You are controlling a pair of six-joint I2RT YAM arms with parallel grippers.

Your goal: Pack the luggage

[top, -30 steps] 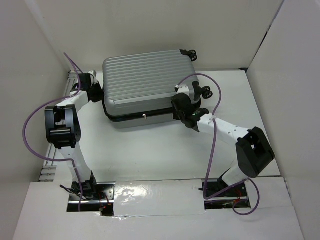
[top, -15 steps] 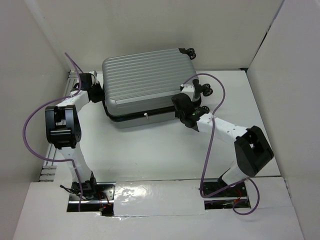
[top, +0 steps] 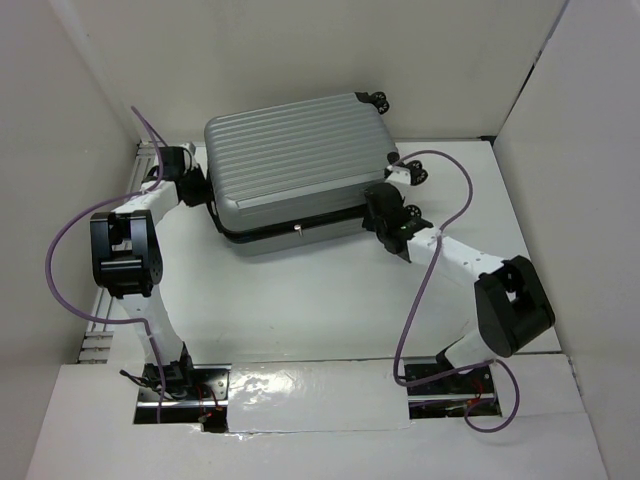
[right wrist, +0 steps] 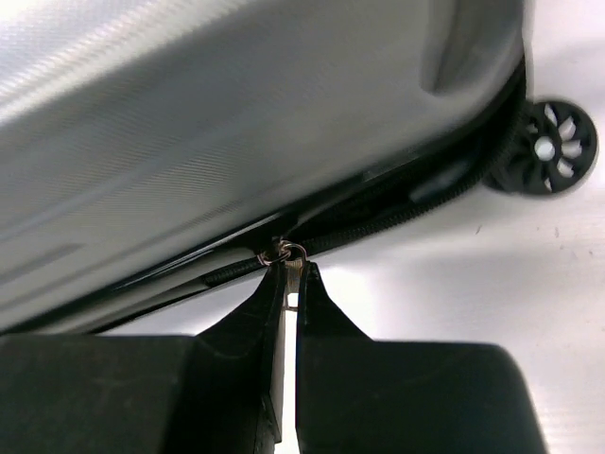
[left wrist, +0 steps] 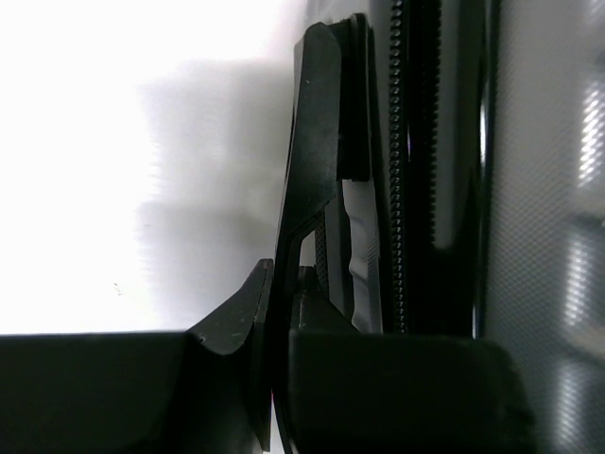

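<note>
The luggage lies slanted and the black handle is between the left gripper's fingers along the luggage's side, so the gripper will move a little outward and let go of the handle.
The luggage lies flat at the back of the table with its silver ribbed shell up and its lid down. My right gripper is at its front right corner, by the wheels. In the right wrist view the gripper is shut on the metal zipper pull on the black zipper line under the shell. My left gripper is against the luggage's left side. In the left wrist view it is shut on the luggage's black carry handle beside the zipper teeth.
White walls close in the table at the back and on both sides. Black wheels stick out at the luggage's right end, and one shows in the right wrist view. A small metal tab hangs at the front seam. Purple cables loop over both arms.
My right gripper has moved right along the front zipper line toward the wheels, still holding the pull. The luggage has shifted slightly. The left arm has stayed put.
</note>
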